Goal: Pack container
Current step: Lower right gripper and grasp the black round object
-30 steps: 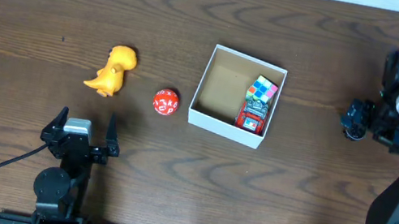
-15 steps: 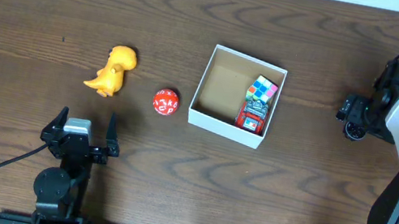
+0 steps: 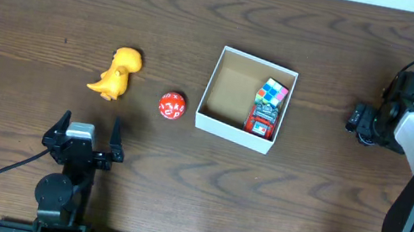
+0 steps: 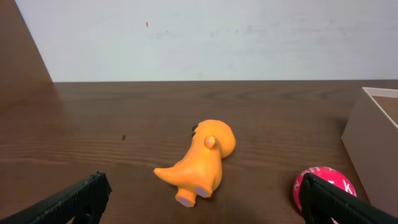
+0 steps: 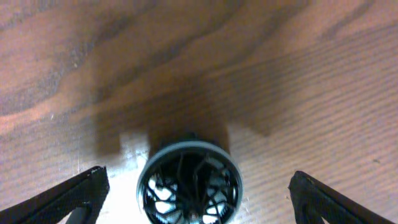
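Observation:
My right gripper lowers next until its open fingers are astride the rim of the black round spoked thing below, between those fingers, and closes.
The container (image 3: 232, 131), a square white-walled box with a brown inside, sits at the table's middle. It holds a multicoloured cube (image 3: 272, 93) and a red toy (image 3: 259, 124). An orange dinosaur (image 3: 116, 72) and a red ball with white marks (image 3: 172, 106) lie to its left. My left gripper (image 3: 84, 139) is open and empty, nearer than the dinosaur (image 4: 202, 158) and the ball (image 4: 323, 186). My right gripper (image 3: 362, 122) is open at the right. A black round spoked thing (image 5: 189, 185) lies between its fingers (image 5: 194, 208), untouched.
The container's white wall (image 4: 372, 140) shows at the right edge of the left wrist view. A pale wall stands behind the table's far edge. Bare dark wood lies between the container and the right gripper.
My right gripper has shifted a little left and down over the black round thing. The left arm and the toys have not moved.

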Available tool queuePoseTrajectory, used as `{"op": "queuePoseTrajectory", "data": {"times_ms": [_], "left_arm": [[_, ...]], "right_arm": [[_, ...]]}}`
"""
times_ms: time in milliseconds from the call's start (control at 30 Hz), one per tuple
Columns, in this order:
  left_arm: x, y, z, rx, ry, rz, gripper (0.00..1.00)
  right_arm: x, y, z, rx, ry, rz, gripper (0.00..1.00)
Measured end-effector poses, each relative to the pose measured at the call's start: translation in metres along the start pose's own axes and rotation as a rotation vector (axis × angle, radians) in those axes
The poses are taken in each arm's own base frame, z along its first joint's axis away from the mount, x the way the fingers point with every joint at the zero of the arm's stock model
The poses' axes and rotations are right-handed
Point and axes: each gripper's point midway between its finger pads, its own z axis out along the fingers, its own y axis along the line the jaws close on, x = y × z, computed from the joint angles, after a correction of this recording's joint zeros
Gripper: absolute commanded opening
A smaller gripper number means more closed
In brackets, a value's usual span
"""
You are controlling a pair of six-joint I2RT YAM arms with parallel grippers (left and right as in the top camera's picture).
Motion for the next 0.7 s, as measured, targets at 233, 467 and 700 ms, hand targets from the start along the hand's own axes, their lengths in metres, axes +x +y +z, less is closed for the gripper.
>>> {"op": "queuePoseTrajectory", "data": {"times_ms": [233, 467, 700], "left_arm": [[0.000, 0.000, 0.000, 0.000, 0.000, 0.000, 0.98], [0.000, 0.000, 0.000, 0.000, 0.000, 0.000, 0.98], [0.000, 0.000, 0.000, 0.000, 0.000, 0.000, 0.98]], "right_arm": [[0.008, 0.005, 0.011, -0.027, -0.017, 0.004, 0.89], [0.013, 0.007, 0.014, -0.043, -0.009, 0.017, 0.56], [0.013, 0.008, 0.014, -0.045, -0.008, 0.027, 0.47]]}}
